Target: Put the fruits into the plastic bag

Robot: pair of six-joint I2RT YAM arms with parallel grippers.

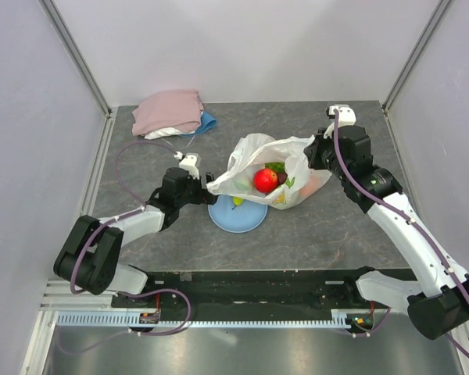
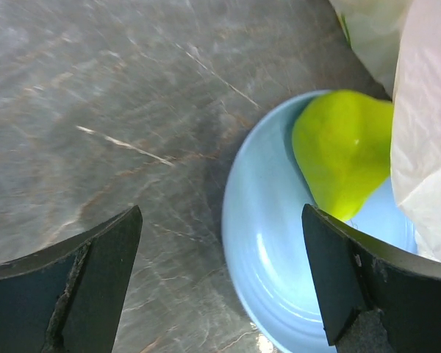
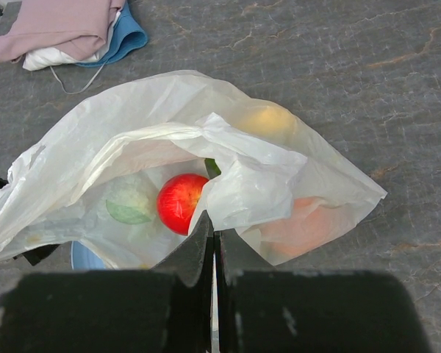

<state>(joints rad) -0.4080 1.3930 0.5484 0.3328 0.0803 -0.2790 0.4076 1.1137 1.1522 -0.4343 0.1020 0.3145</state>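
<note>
My left gripper should go down across the plate (image 2: 279,272) onto the pear's narrow end, as the pear is below it and to its right in the top view.
The plastic bag (image 1: 258,152) lies open at the table's middle, its mouth toward the left arm. Inside it show a red apple (image 1: 266,180) and a green fruit (image 1: 275,167); an orange (image 3: 301,224) and a yellow fruit (image 3: 268,121) glow through the film. My right gripper (image 1: 311,156) is shut on the bag's right edge (image 3: 242,184), fingertips pressed together beside the red apple (image 3: 181,201). A yellow-green pear (image 2: 345,147) rests on the light-blue plate (image 2: 279,272), partly under the bag's lip (image 2: 426,132). My left gripper (image 2: 220,220) hovers open over the plate's left rim, holding nothing.
A folded pink cloth (image 1: 168,111) on white and blue cloths lies at the back left. The plate (image 1: 227,219) sits partly under the bag's mouth. Enclosure walls and frame posts (image 1: 74,58) close the table's sides and back.
</note>
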